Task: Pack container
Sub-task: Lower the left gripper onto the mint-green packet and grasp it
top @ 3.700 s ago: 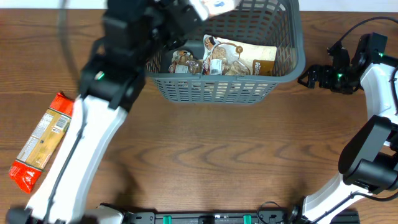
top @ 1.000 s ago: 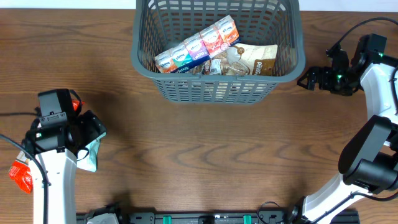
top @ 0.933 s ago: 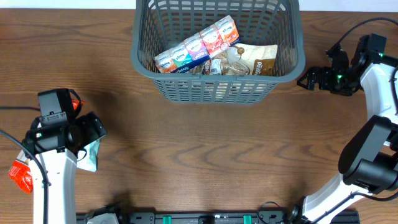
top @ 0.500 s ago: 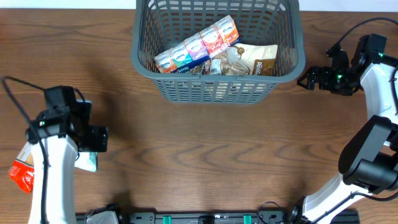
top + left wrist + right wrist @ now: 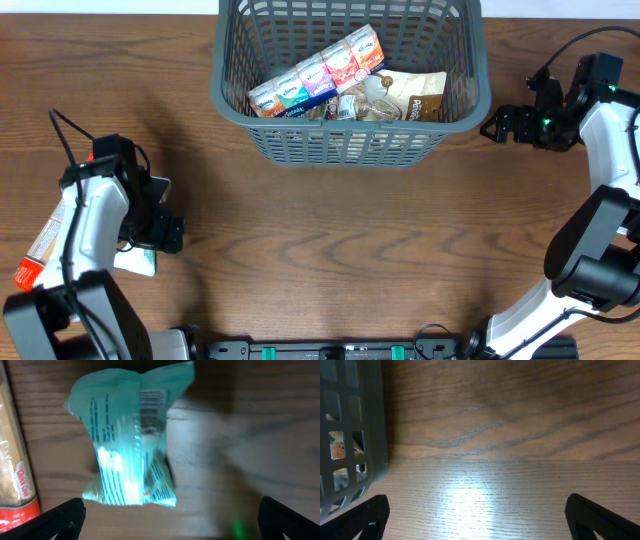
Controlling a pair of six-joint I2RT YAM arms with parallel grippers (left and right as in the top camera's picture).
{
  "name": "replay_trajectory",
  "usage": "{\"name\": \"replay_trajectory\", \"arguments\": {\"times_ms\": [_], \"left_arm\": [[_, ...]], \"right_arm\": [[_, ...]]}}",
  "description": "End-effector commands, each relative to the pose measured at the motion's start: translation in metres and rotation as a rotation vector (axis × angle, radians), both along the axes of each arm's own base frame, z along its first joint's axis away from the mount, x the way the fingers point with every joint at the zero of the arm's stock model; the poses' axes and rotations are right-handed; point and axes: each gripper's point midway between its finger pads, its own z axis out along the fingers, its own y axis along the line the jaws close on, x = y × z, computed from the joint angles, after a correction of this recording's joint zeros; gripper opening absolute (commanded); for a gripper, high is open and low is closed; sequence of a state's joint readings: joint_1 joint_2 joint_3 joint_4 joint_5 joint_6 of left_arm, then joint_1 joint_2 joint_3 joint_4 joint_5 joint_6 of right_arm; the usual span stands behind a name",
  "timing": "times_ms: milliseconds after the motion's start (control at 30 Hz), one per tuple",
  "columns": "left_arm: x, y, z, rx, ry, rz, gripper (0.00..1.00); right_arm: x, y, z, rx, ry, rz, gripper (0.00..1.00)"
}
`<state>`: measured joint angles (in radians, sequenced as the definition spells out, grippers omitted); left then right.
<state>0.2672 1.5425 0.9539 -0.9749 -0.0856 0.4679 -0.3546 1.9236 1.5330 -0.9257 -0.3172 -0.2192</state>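
My open left gripper goes down and left in the wrist view onto the teal pack's middle (image 5: 127,440) next, since the pack sits nearer one finger.
The container (image 5: 350,140), a grey-blue lattice basket, stands at the back middle of the table. It holds a row of small tissue packs (image 5: 320,72) and a tan snack bag (image 5: 405,95). My left gripper (image 5: 158,232) is open over the table's left side. In the left wrist view a teal packet (image 5: 127,435) lies flat just ahead of the left gripper (image 5: 170,525), with nothing between the fingers. My right gripper (image 5: 497,124) is open beside the basket's right wall, and its jaws (image 5: 477,520) span bare wood by the container's corner (image 5: 350,425).
A long red and orange pack (image 5: 45,250) of dry pasta lies at the far left, mostly under my left arm; its red end (image 5: 15,475) shows beside the teal pack. The teal pack (image 5: 135,262) peeks out below the left wrist. Cables trail off both arms.
The left arm left the basket, where the tissue packs now lie, and came to the left side. Over the last second its wrist turned and settled over the teal pack. The right arm stayed still.
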Motion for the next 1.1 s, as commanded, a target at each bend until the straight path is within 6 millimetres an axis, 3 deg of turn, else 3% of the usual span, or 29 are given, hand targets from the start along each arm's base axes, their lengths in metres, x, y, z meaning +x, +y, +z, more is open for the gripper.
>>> {"name": "replay_trajectory", "arguments": {"times_ms": [0,467,700,900,967,1033,1067], "left_arm": [[0.001,0.008,-0.008,-0.003,0.013,0.016,0.99],[0.017,0.034,-0.037,-0.001,-0.022,0.101,0.99],[0.02,0.034,-0.05,-0.012,-0.01,0.117,0.99],[0.032,0.015,-0.052,-0.126,-0.068,0.128,0.95],[0.034,0.014,-0.052,-0.136,-0.075,0.129,0.73],[0.034,0.014,-0.052,-0.135,-0.079,0.131,0.36],[0.036,0.014,-0.052,-0.132,-0.084,0.144,0.28]], "right_arm": [[0.0,0.006,-0.004,-0.006,0.005,0.027,0.99],[0.0,0.006,-0.004,-0.004,0.007,0.027,0.99],[-0.001,0.007,-0.004,-0.002,0.012,0.027,0.99],[-0.002,0.007,-0.004,0.0,0.017,0.027,0.99],[-0.003,0.007,-0.005,0.0,0.019,0.027,0.99],[-0.003,0.007,-0.005,0.001,0.02,0.027,0.99],[-0.003,0.007,-0.005,0.001,0.02,0.027,0.99]]}}
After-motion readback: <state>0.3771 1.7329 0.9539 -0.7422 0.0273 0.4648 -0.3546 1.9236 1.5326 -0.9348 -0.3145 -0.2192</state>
